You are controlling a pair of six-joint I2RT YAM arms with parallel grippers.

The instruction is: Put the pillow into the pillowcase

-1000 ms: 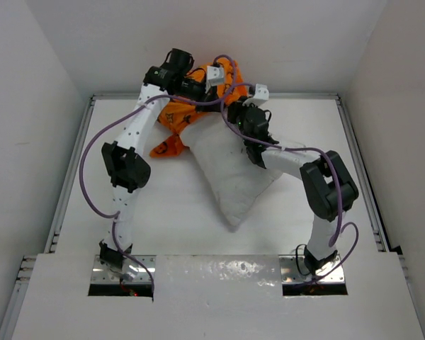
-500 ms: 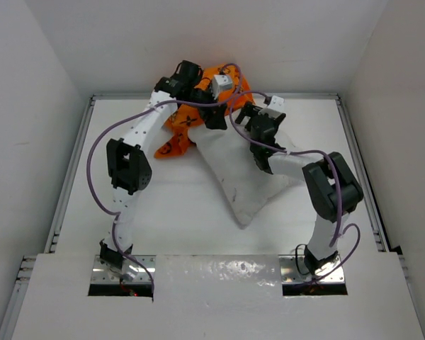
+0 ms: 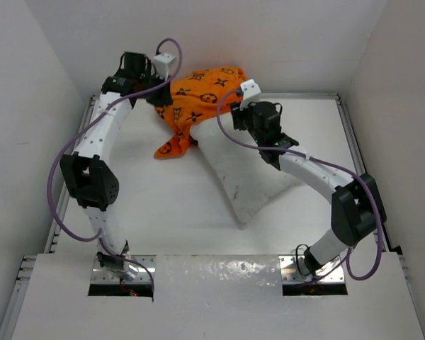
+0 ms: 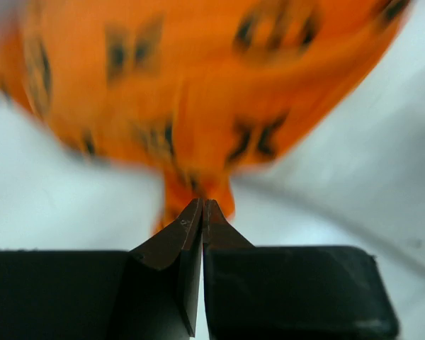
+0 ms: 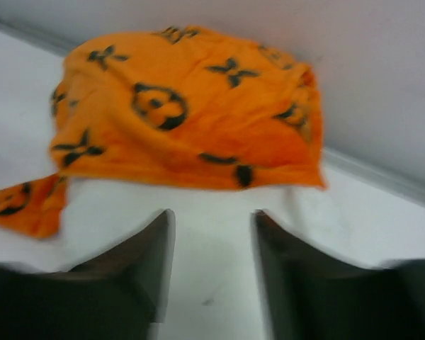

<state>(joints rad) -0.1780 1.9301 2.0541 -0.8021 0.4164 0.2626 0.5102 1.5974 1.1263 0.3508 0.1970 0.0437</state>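
Observation:
I will next lower my right gripper and move it back across the pillow (image 3: 248, 177) to its corner beside the loose orange corner, because that white part is outside the pillowcase (image 3: 202, 95).
The orange pillowcase (image 3: 202, 95) with dark brown motifs lies bunched at the back of the table, draped over the far end of the white pillow (image 3: 248, 177). The pillow runs diagonally toward the middle of the table. My left gripper (image 3: 161, 101) is at the pillowcase's left edge. In the left wrist view its jaws (image 4: 202, 204) are shut, and the orange pillowcase (image 4: 198, 85) tapers down to their tips. My right gripper (image 3: 232, 122) hovers over the pillow's far end. Its fingers (image 5: 213, 214) stand open above the white pillow (image 5: 113, 212), and the pillowcase (image 5: 191, 106) lies just beyond them.
The white table (image 3: 163, 205) is boxed in by white walls, and the back wall (image 3: 283, 49) stands right behind the pillowcase. Metal rails (image 3: 74, 170) run along the table's sides. A loose orange corner (image 3: 171, 146) hangs toward the left of the pillow.
The left arm has swung left off the pillowcase top to its left edge, and its jaws stayed shut. The right gripper let go and pulled back slightly. The pillowcase now lies uncovered.

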